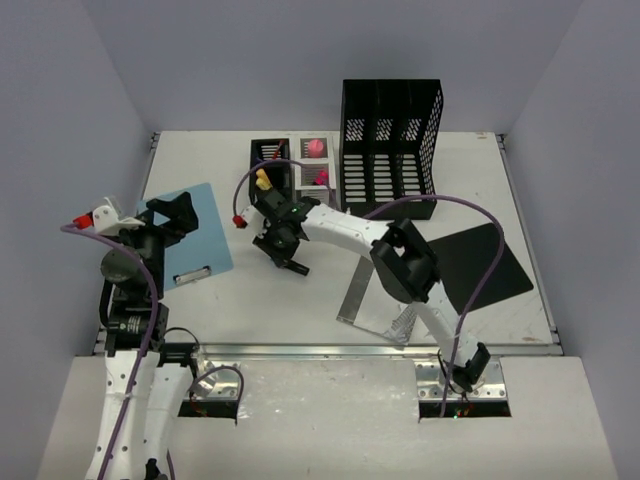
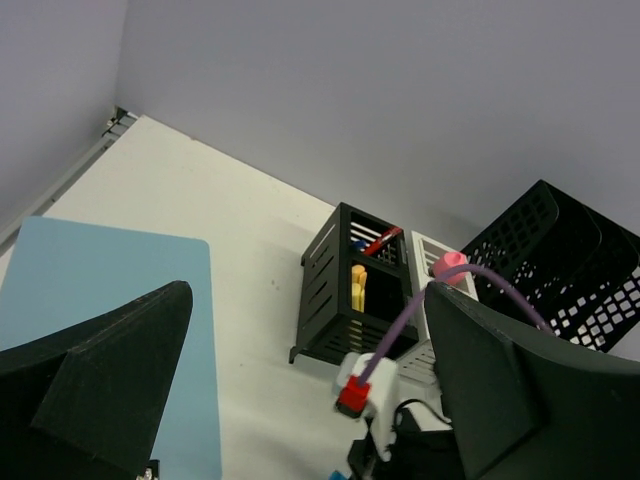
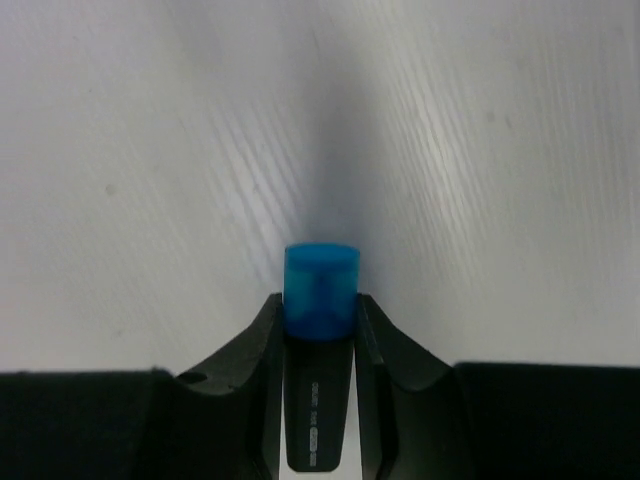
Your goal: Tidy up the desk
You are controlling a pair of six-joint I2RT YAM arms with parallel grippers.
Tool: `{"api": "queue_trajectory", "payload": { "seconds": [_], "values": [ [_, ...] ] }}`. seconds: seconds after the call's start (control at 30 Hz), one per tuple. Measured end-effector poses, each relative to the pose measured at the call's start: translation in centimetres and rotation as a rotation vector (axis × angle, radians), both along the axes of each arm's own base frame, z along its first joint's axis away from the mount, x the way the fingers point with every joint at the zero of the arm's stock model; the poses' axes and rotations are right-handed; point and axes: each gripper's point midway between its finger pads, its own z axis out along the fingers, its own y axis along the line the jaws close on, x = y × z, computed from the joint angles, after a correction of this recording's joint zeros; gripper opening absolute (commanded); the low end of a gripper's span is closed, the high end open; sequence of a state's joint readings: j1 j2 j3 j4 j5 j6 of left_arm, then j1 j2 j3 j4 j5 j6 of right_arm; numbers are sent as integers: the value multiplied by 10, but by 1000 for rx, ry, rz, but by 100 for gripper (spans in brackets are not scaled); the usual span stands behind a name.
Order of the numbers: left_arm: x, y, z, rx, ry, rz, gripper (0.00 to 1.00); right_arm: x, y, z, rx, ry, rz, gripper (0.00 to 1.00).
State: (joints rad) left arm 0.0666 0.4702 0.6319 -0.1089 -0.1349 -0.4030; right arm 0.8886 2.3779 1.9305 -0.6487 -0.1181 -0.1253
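My right gripper is going to raise the marker outward over the white organiser next, and then it will lower the marker to the organiser's near section.
The white desk (image 1: 300,310) holds a blue clipboard (image 1: 200,235) at the left. My left gripper (image 1: 175,213) hovers over the clipboard, open and empty. In the left wrist view its black fingers (image 2: 100,380) stand wide apart above the clipboard (image 2: 110,290). My right gripper (image 1: 288,258) reaches to the desk's middle left, in front of a black pen holder (image 1: 272,165). In the right wrist view it (image 3: 320,305) is shut on a black marker with a blue cap (image 3: 321,290), held just above the bare tabletop (image 3: 480,150).
A white organiser with pink items (image 1: 315,160) and a tall black mesh file rack (image 1: 390,150) stand at the back. A black sheet (image 1: 480,265) and a white notebook with a grey strip (image 1: 375,300) lie at the right. Lilac walls bound the desk; a metal rail (image 1: 330,350) runs along the near edge.
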Motion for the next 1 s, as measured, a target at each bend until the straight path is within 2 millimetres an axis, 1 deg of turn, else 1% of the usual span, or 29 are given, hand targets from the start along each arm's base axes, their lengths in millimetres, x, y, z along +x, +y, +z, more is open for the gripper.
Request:
{"api": "queue_trajectory", "payload": {
  "seconds": [0.03,0.07,0.13,0.23,0.27,0.3,0.37,0.4,0.47,0.53,0.63,0.73,0.77,0.8,0.87,1.0],
  "values": [
    [1,-1,-2,-1,3,-7,100,-2,-5,8,13,4,-31,1],
    [1,-2,-3,-3,6,-13,100,-2,-9,21,39,-3,-71,1],
    [2,-7,-6,-6,12,-37,100,9,-16,61,141,-49,-161,1],
    [4,-13,-7,-10,8,-73,100,46,-33,153,364,-207,-321,1],
    [4,-14,-7,-11,7,-81,100,63,-41,189,436,-280,-377,1],
    [5,-16,-7,-12,4,-90,100,82,-51,227,512,-369,-439,1],
    [6,-20,-9,-13,4,-111,100,113,-73,285,630,-525,-546,1],
    [6,-22,-11,-14,7,-121,100,126,-86,309,681,-604,-598,1],
    [7,-24,-15,-16,17,-138,100,146,-107,337,748,-728,-684,1],
    [9,-26,-18,-19,28,-149,100,161,-123,349,785,-818,-751,1],
    [12,-28,-19,-21,33,-161,100,180,-135,341,790,-882,-826,1],
    [15,-29,-18,-21,29,-167,100,195,-139,319,772,-906,-881,1],
    [15,-29,-18,-21,29,-167,100,197,-140,311,764,-905,-891,1],
    [16,-29,-18,-20,28,-167,100,201,-139,297,749,-898,-905,1],
    [17,-29,-18,-20,26,-167,100,206,-138,278,733,-880,-933,1],
    [19,-29,-19,-21,32,-166,100,214,-134,245,709,-836,-971,1]
  ]
}}
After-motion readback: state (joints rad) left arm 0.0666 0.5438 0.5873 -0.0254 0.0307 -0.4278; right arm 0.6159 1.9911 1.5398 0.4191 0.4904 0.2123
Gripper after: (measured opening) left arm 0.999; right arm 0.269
